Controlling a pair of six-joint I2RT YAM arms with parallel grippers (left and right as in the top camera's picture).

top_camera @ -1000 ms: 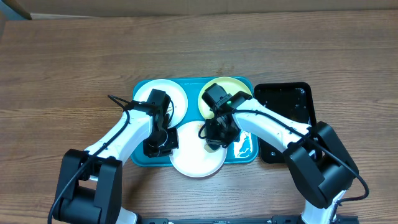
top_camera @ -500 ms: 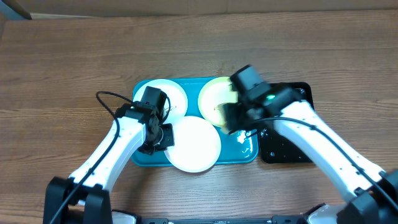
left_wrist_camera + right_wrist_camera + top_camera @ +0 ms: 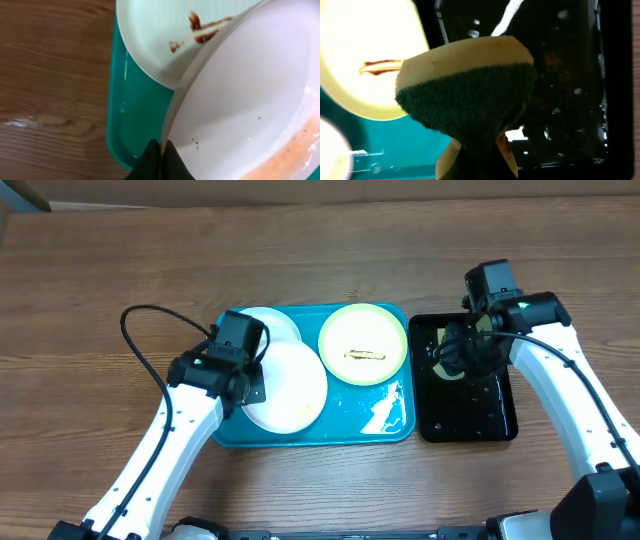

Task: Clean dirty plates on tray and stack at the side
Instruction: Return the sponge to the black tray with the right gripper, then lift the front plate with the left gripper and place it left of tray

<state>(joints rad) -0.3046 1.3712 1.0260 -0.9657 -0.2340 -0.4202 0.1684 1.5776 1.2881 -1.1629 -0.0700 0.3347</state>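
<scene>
My left gripper moves to the left in the overhead view next, lowers the plate there and releases, as the wood beside the teal tray is bare.
The teal tray (image 3: 395, 425) holds three plates. My left gripper (image 3: 243, 380) is shut on the rim of a wiped white plate (image 3: 290, 385), lifted and overlapping a second white plate (image 3: 262, 323) that carries a brown smear (image 3: 205, 27). In the left wrist view the jaws (image 3: 161, 152) pinch the held plate's edge (image 3: 250, 100) above the tray's rim (image 3: 122, 120). The yellow-green plate (image 3: 363, 343) with a brown smear lies at the tray's back right. My right gripper (image 3: 452, 360) is shut on a yellow-and-green sponge (image 3: 470, 92) over the black tray (image 3: 470, 415).
The black tray is wet and stands right of the teal tray, nearly touching it. Bare wooden table (image 3: 100, 280) lies to the left, behind and in front of the trays. A black cable (image 3: 140, 345) loops from my left arm.
My right gripper has carried the sponge from the white plate rightward over to the black tray. My left gripper has lifted the white plate and moved it back and left onto the other white plate.
</scene>
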